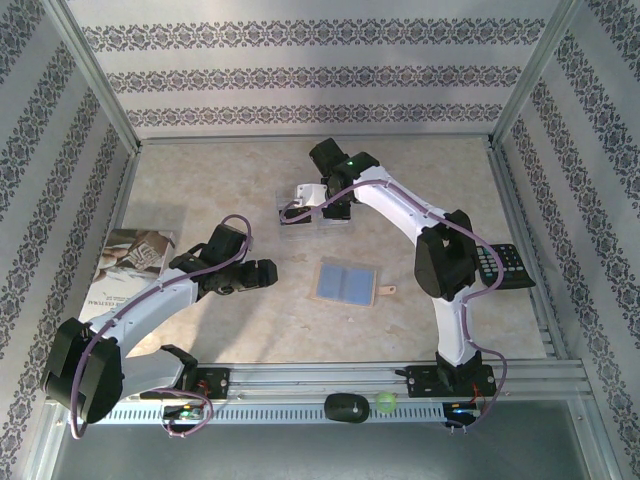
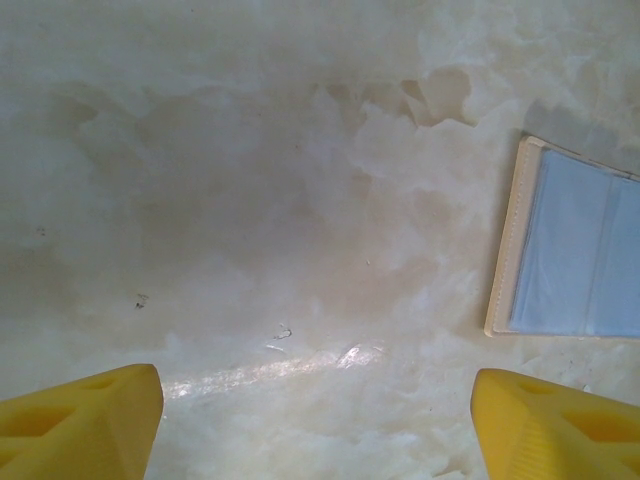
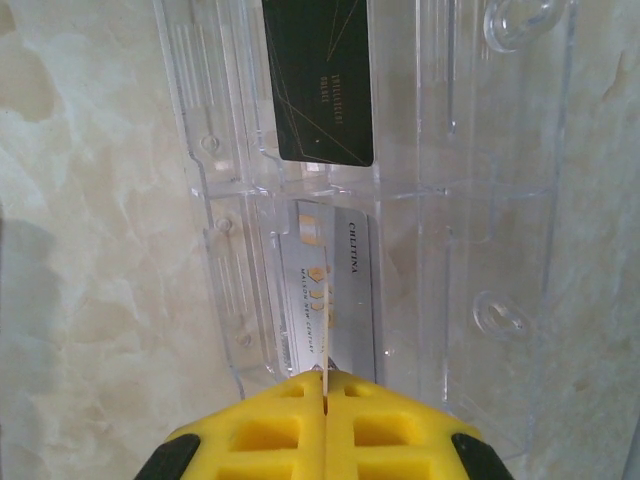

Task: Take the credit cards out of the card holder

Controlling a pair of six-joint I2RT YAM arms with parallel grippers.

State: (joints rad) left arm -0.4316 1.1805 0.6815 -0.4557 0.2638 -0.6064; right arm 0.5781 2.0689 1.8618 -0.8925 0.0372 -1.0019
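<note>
The credit card goes over the pale silver card side (image 1: 336, 221) (image 3: 349, 290) in the clear tray next. My right gripper moves down slightly and releases it, since that spot lies below the gripper.
The card holder (image 1: 347, 282) lies open on the table, pale blue-grey inside, with its tan tab to the right; its left end (image 2: 575, 250) shows in the left wrist view. My left gripper (image 1: 268, 275) hangs open just left of it, its yellow fingers wide apart over bare table (image 2: 315, 385). A black credit card (image 3: 320, 80) lies flat in the clear tray (image 3: 480, 200). My right gripper (image 3: 325, 378) is over that tray (image 1: 300, 222), shut on a thin pale credit card (image 3: 325, 330) seen edge-on. A pale silver face with dark lettering (image 3: 355, 300) shows around that edge.
A printed booklet (image 1: 130, 262) lies at the left of the table. A black keypad device (image 1: 500, 265) sits at the right edge beside my right arm. Patterned walls close in three sides.
</note>
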